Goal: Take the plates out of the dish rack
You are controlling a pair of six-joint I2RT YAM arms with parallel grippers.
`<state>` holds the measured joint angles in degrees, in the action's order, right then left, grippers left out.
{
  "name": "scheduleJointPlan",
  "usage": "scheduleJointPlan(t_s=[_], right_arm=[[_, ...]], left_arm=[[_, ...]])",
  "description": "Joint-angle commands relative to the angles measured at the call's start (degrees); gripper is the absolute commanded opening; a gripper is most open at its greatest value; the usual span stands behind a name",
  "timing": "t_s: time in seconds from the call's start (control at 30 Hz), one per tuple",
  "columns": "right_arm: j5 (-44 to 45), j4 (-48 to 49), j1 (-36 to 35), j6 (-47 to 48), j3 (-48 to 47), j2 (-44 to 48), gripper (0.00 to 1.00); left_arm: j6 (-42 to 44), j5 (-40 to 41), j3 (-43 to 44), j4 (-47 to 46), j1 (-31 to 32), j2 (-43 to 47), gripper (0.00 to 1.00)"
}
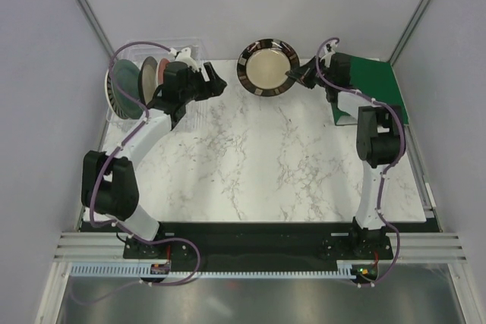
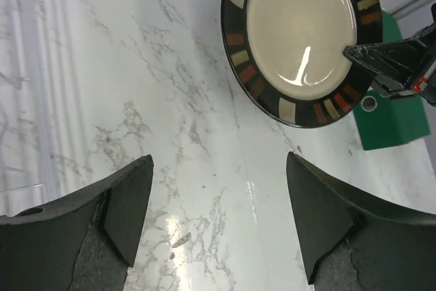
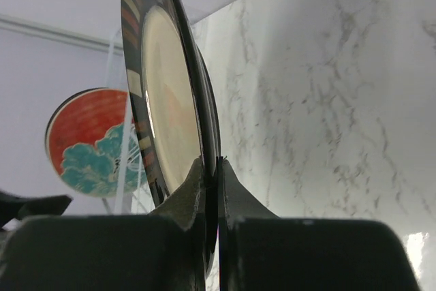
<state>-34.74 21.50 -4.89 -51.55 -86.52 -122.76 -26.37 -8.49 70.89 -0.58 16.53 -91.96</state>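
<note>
My right gripper lowers the cream plate onto the bare marble between dish rack and green binder next and releases it, since that part is empty.
My right gripper [image 1: 298,75] is shut on the rim of the cream plate with the dark brown rim [image 1: 266,67] and holds it above the far middle of the table. The same plate shows in the left wrist view [image 2: 301,28] and edge-on in the right wrist view [image 3: 167,93]. My left gripper [image 1: 215,81] is open and empty beside the clear dish rack [image 1: 190,48] at the far left. The rack holds the red plate with teal flowers [image 1: 149,77], also in the right wrist view [image 3: 85,142], the teal-green plate [image 1: 127,85] and a striped plate [image 1: 112,92].
A green binder [image 1: 383,85] lies at the far right, under the right arm. The marble table top [image 1: 266,165] stretches between the arms. Grey walls close in the sides and back.
</note>
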Motion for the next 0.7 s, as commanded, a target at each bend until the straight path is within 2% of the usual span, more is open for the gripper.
scheduleJointPlan(t_s=[0.0,0.13,0.3,0.5,0.6,0.63,0.67], right_arm=[[1.25,-3.8,-0.56,-0.22,-12.5,-6.34,0.0],[2.92,-8.13,-0.48,-0.13,-19.73,-12.05,0.0],[3.19,-10.77,-0.48,-0.65,-26.58,-18.47,0.0],[3.71,-12.7,-0.56,-0.57,-28.53,-21.64,0.0],[4.15,-13.15,-0.56,0.31,-26.87,-21.47,0.0],[4.76,-13.41,-0.65,0.92,-26.6,-21.3,0.04],[5.21,-13.93,-0.65,1.45,-26.25,-21.03,0.3]], left_arm=[[9.56,10.06,1.27,2.51,0.16,6.09,0.85],[14.5,17.0,1.96,2.78,0.08,8.29,0.87],[18.11,21.23,3.55,3.13,-0.62,6.8,0.91],[17.85,22.81,4.87,5.68,-1.86,3.81,0.91],[17.32,26.85,4.96,7.52,-2.12,2.06,0.92],[17.14,28.95,4.87,8.04,-2.21,1.62,0.92],[17.05,30.1,4.87,8.57,-2.3,1.18,0.92]])
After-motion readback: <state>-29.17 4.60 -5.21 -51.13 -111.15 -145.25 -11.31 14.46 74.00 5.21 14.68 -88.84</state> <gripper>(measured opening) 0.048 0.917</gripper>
